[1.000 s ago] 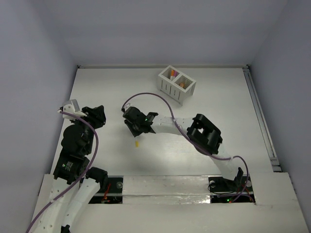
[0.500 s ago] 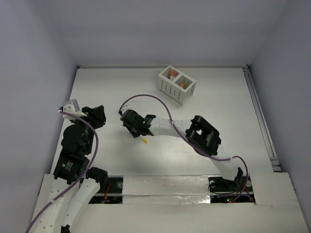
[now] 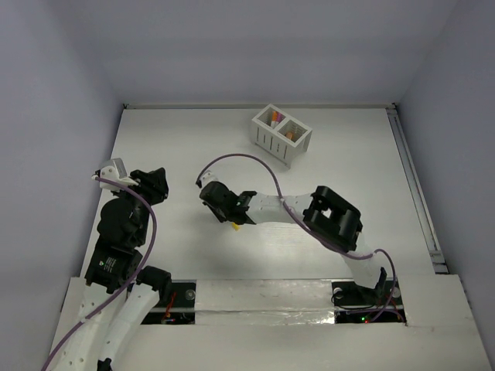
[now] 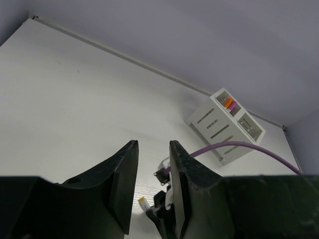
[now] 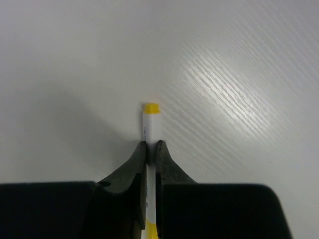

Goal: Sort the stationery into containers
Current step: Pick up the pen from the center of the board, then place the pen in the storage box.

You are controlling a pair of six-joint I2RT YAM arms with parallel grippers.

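Next I should lift my right gripper and swing it outward over the container's section holding the magenta piece to release the pen there, because the section's open top leaves room inside.
My right gripper (image 3: pixel 230 214) is shut on a thin white pen with yellow ends (image 5: pixel 151 122), low over the table's middle left. The pen runs between the jaws (image 5: pixel 151 145) and one yellow end sticks out past the fingertips; that end also shows in the top view (image 3: pixel 234 226) and in the left wrist view (image 4: pixel 142 201). My left gripper (image 3: pixel 155 182) is open and empty at the left, with a gap between its fingers (image 4: pixel 152 147). The white slatted two-compartment box (image 3: pixel 281 134) stands at the back; magenta and orange pieces show in it (image 4: pixel 229 103).
The right arm's purple cable (image 3: pixel 232 158) arcs above the table between the gripper and the box. A rail (image 3: pixel 414 185) runs along the table's right edge. The walls close in at the back and on both sides.
My right gripper has shifted a little to the right and toward the near edge, onto the yellow-ended pen. The pen's visible end has moved slightly right. The left arm has not moved.
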